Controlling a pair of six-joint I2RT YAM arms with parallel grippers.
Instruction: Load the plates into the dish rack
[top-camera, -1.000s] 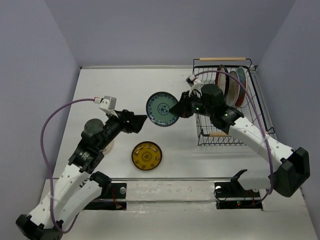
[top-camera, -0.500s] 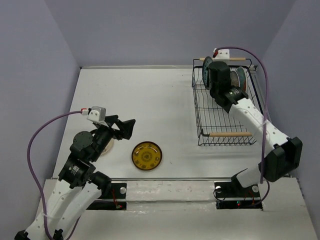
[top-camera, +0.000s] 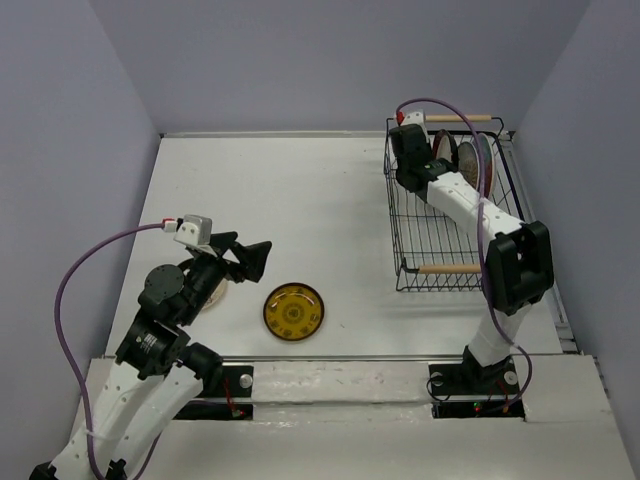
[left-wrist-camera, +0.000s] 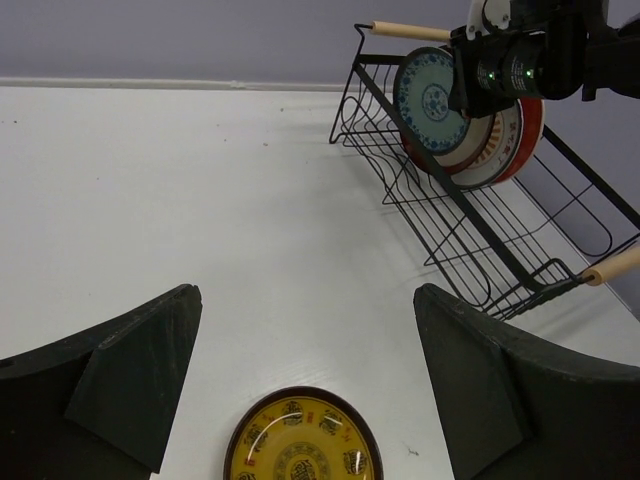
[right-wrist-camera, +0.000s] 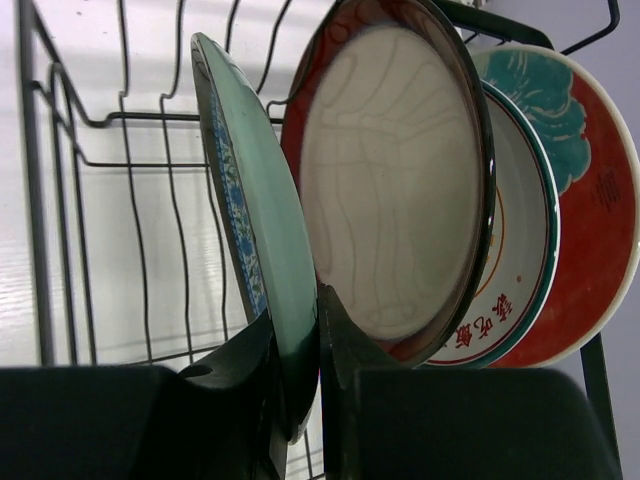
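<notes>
The right gripper moves down and toward the dark-red-rimmed cream plate (right-wrist-camera: 390, 190) next, before the teal-blue plate (right-wrist-camera: 255, 220) gets onto the rack's bottom wires.
My right gripper (top-camera: 420, 160) (right-wrist-camera: 300, 320) is shut on the lower rim of the small teal-blue plate (right-wrist-camera: 255, 220). It holds the plate upright at the far end of the black wire dish rack (top-camera: 400, 222). Behind it stand the dark-red-rimmed cream plate (right-wrist-camera: 390, 190), the white plate with orange centre (right-wrist-camera: 515, 270) and the teal-and-red plate (right-wrist-camera: 590, 200). The amber-yellow plate (top-camera: 293, 311) (left-wrist-camera: 300, 455) lies flat on the table. My left gripper (top-camera: 255, 255) (left-wrist-camera: 305, 292) is open and empty above and left of it. A plain cream plate (top-camera: 217, 291) is mostly hidden under my left arm.
The rack's near wooden handle (top-camera: 449, 268) and far handle (top-camera: 460, 118) span its ends. The rack's near slots (top-camera: 440, 235) hold nothing. Grey walls close in the white table (top-camera: 270, 190) on three sides. The left wrist view also shows the rack (left-wrist-camera: 470, 240).
My right arm carried the teal-blue plate from mid-table into the rack's far end. My left arm drew back to the near left and then stayed still.
</notes>
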